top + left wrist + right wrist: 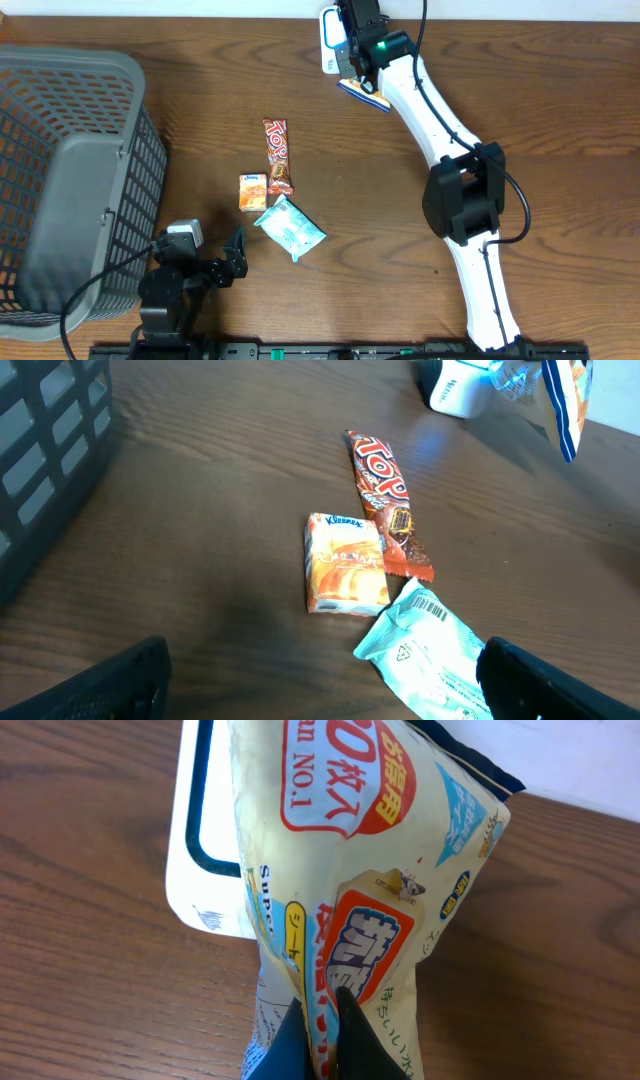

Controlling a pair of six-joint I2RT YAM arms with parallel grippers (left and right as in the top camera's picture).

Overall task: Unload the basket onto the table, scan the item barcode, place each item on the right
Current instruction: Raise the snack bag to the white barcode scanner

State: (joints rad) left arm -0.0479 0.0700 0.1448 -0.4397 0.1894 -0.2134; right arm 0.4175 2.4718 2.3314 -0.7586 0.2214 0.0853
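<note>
I should next carry the packet with my right gripper from the scanner (329,40) to the tabletop toward the right (600,160) in the overhead view, then lower it and let it go, because the tabletop there is clear.
My right gripper (325,1002) is shut on the lower edge of a cream wipes packet (370,850) printed with Japanese text. The packet hangs upright against the white barcode scanner (205,830). From overhead, this gripper (357,68), the packet (366,95) and the scanner (329,40) sit at the table's far edge. In the left wrist view the scanner (455,385) and the packet (565,400) show at the top right. My left gripper (320,680) is open and empty, raised well clear of the table near the front edge (205,262). No barcode on the packet shows.
A brown chocolate bar (277,155), an orange tissue pack (252,192) and a teal packet (290,228) lie mid-table. The teal packet (430,655) lies just ahead of my left gripper's right finger. A grey mesh basket (70,180) fills the left side.
</note>
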